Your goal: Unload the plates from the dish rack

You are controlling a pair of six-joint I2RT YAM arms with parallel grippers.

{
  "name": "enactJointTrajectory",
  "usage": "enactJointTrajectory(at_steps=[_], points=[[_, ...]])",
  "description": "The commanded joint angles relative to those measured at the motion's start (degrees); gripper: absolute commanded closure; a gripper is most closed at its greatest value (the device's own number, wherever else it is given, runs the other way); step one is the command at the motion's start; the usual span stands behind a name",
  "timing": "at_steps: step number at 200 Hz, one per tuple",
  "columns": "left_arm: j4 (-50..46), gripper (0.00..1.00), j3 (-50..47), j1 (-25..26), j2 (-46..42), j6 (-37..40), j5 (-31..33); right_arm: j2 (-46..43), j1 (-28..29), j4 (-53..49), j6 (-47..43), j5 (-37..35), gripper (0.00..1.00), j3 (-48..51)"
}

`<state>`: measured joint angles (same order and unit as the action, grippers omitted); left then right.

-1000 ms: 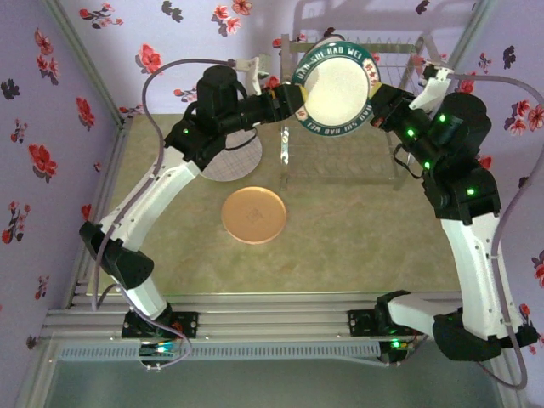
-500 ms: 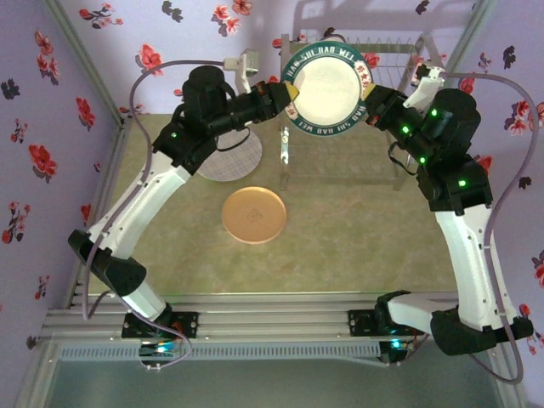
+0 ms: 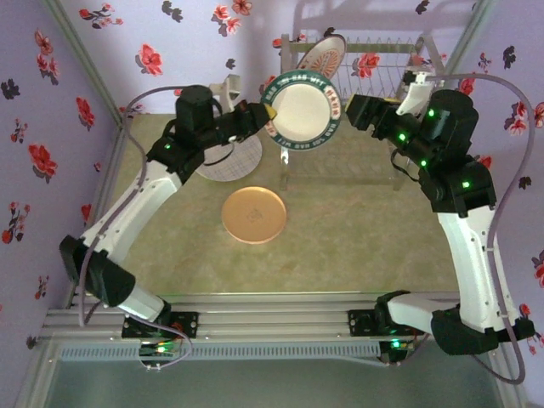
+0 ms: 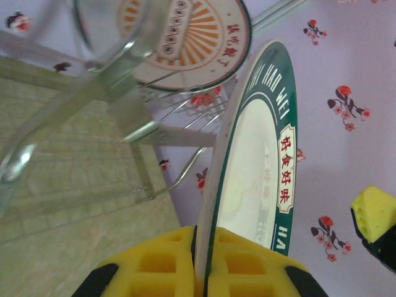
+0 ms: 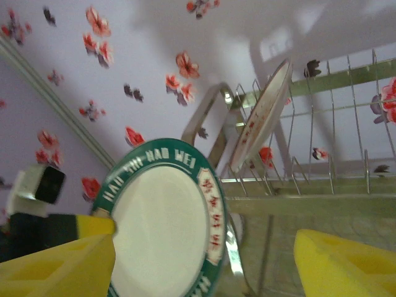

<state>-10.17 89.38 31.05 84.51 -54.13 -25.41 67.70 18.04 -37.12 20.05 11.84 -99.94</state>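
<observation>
My left gripper carries the teal-rimmed plate point(image 3: 304, 106) back and down onto the yellow-orange plate next.
The teal-rimmed plate point(image 3: 304, 106) hangs on edge in the air in front of the dish rack point(image 3: 374, 53). My left gripper point(image 3: 270, 110) is shut on its left rim; in the left wrist view the yellow fingers point(image 4: 161, 266) pinch the plate point(image 4: 260, 167) edge-on. My right gripper point(image 3: 355, 112) stands open just right of the plate, not touching it. In the right wrist view its fingers point(image 5: 346, 266) are spread wide around the plate point(image 5: 164, 223). A white plate with an orange radial pattern point(image 3: 323, 53) point(image 4: 185, 43) point(image 5: 260, 117) still leans in the rack point(image 5: 309, 185).
A plain yellow-orange plate point(image 3: 254, 214) lies flat mid-table. A pale plate point(image 3: 228, 161) lies behind it, partly under the left arm. The rack's legs point(image 3: 285, 157) stand at the back centre. Flowered walls close in the sides and back.
The right gripper has let go of the teal-rimmed plate and opened. The left gripper, shut on the plate, has carried it left and away from the rack.
</observation>
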Motion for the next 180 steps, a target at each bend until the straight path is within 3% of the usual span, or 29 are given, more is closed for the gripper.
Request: enactJointTrajectory(at_steps=[1, 29, 78, 109, 180], points=[[-0.6, 1.00, -5.1, -2.5, -7.1, 0.2, -2.7, -0.1, 3.4, -7.8, -8.8, -1.5, 0.23, -2.3], [-5.1, 1.00, -13.6, -6.1, -12.7, 2.3, -3.4, 0.4, 11.1, -14.2, -14.6, -7.5, 0.23, -3.0], [-5.4, 1.00, -30.8, -11.3, -19.0, 2.3, -2.5, 0.1, 21.5, -15.3, -20.0, -13.8, 0.22, -0.3], [-9.6, 1.00, -37.5, -12.0, -19.6, 3.7, 1.4, 0.4, 23.1, -14.7, -20.1, -14.6, 0.22, 0.5], [-3.6, 1.00, -46.3, -11.9, -12.9, 3.7, 1.8, 0.5, 23.7, -13.7, -18.9, -15.0, 0.22, 1.8]])
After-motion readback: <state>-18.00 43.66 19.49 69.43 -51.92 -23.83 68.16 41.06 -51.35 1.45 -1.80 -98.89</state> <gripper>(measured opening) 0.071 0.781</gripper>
